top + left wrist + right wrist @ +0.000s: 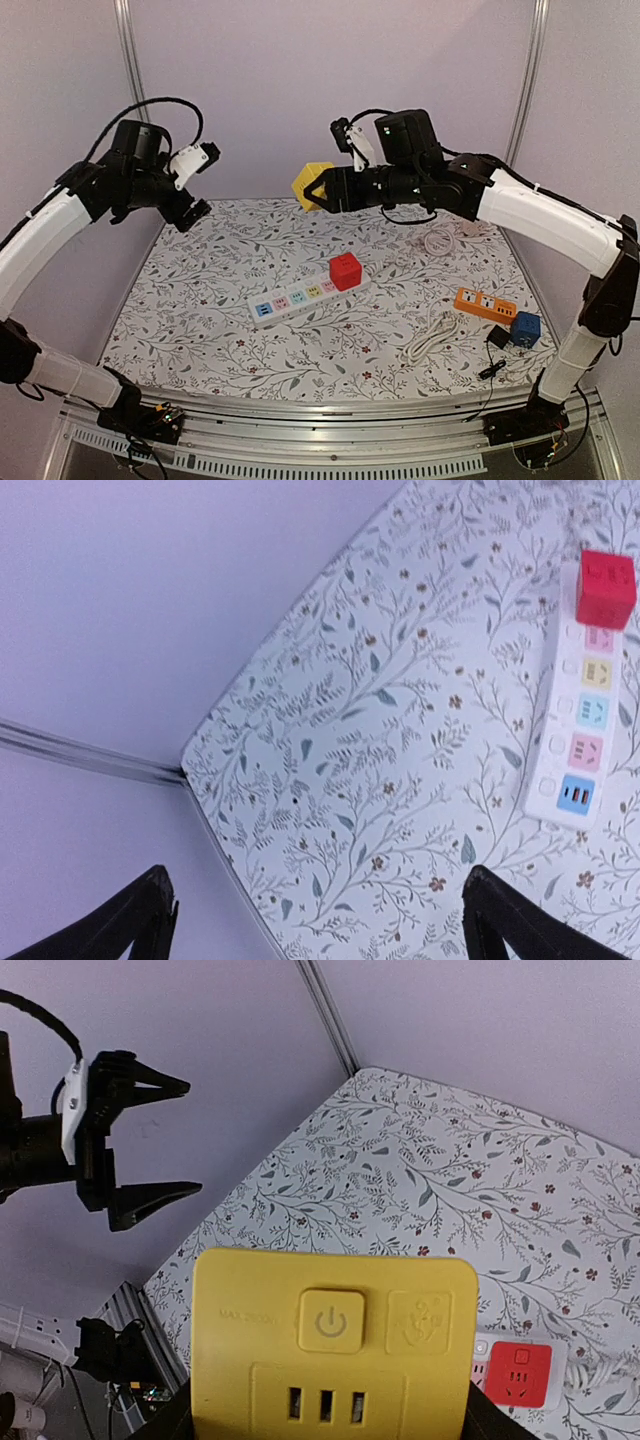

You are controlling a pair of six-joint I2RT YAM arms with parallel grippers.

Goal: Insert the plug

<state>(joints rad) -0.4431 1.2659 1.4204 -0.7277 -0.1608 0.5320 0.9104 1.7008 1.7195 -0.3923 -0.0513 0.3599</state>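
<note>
I will next lower the yellow cube plug adapter (310, 183) with my right gripper onto the white power strip's yellow socket (313, 291) and let go of it there, because the socket is open below.
My right gripper (318, 190) is shut on a yellow cube plug adapter (310, 183), held high above the table's back middle. In the right wrist view the yellow cube (332, 1340) fills the lower frame, showing a power button and three USB slots. A white power strip (300, 297) with coloured sockets lies in the table's middle, with a red cube adapter (345, 270) plugged into its right end. The strip (588, 730) and red cube (606, 587) also show in the left wrist view. My left gripper (196, 214) is open and empty, raised over the table's back left corner.
An orange power strip (485, 304), a blue cube adapter (525, 329) and a small black plug (496, 338) lie at the right. A white cable (432, 336) lies coiled near them, another (438, 241) at the back right. The table's left edge (215, 830) shows under my left gripper.
</note>
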